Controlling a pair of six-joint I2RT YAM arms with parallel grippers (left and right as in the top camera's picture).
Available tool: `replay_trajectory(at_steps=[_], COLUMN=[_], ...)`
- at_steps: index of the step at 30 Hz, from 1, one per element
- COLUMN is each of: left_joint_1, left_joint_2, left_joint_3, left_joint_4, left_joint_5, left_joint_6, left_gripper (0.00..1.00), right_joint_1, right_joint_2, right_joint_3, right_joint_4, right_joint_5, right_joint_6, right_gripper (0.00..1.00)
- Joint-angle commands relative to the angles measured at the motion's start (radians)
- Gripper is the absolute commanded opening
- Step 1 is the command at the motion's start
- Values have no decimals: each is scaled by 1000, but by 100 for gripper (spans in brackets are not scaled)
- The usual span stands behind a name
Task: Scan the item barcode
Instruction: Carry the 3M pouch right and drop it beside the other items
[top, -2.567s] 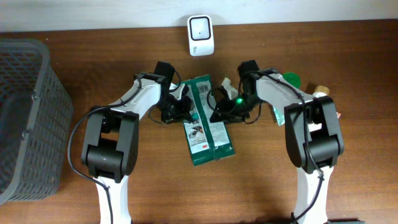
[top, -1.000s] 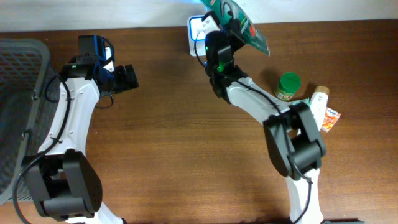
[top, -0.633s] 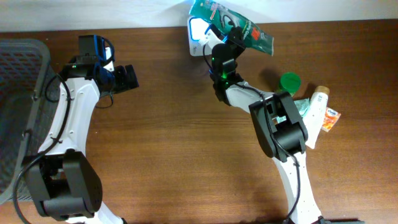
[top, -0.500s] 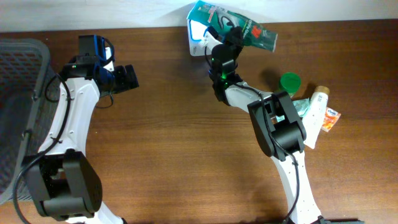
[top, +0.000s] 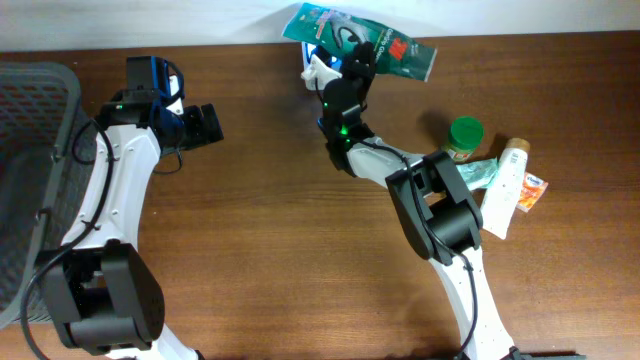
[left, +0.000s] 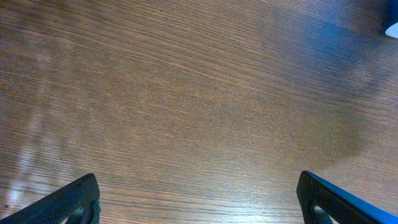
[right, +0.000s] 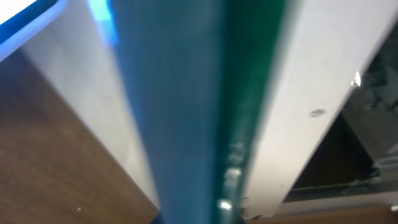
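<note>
My right gripper lowers back beside the green wrapper (top: 479, 174) next, to its left in the overhead view, and releases the packet (top: 360, 42) clear of the scanner.
The item is a green flat packet (top: 360, 42) held up at the table's far edge, lying across and above the white scanner (top: 318, 70), which it mostly hides. My right gripper (top: 355, 62) is shut on the packet from below. In the right wrist view the packet (right: 186, 112) runs edge-on up the frame, lit blue on its left side, with white surfaces on both sides of it. No barcode shows. My left gripper (top: 205, 125) hovers open at the left, and only bare wood lies between its fingertips (left: 74, 199).
A grey mesh basket (top: 30, 180) stands at the left edge. At the right lie a green-lidded jar (top: 463, 138), a white tube (top: 505, 190), a small sachet (top: 532, 190) and another green wrapper (top: 480, 172).
The right gripper lifted the packet off the table to the scanner and over the last second swung it leftward, flatter across the scanner. The left arm withdrew to the left and has stayed still.
</note>
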Motion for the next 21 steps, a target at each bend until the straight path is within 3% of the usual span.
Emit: replay_trajectory(at_steps=[1, 3, 4, 5, 6, 12, 13, 17, 21], left_joint_1=[0, 0, 0, 0, 0, 0, 0, 0, 0], left_joint_2=[-14, -14, -14, -14, -14, -14, -14, -14, -14], left_joint_3=[12, 12, 12, 12, 12, 12, 12, 12, 12], left_joint_4=[-1, -1, -1, -1, -1, -1, -1, -1, -1], left_joint_5=[-4, -4, -4, -4, -4, -4, -4, -4, -4], left_joint_6=[2, 2, 2, 2, 2, 2, 2, 2, 2], left_gripper=[99, 99, 99, 99, 99, 99, 99, 99, 99], right_joint_1=[35, 56, 65, 76, 81, 56, 38, -145, -310], right_joint_2=[-198, -322, -385, -489, -570, -948, -977, -947, -809], right_joint_3=[23, 23, 23, 23, 23, 23, 23, -4, -222], right_joint_4=[10, -155, -346, -663, -850, -1571, -1688, -2080, -2068], right_joint_5=[58, 56, 29, -66, -164, -627, -691, -866, -867], right_joint_6=[15, 104, 182, 368, 550, 1461, 1556, 1647, 1604], right_gripper=[4, 4, 4, 4, 4, 4, 4, 4, 4])
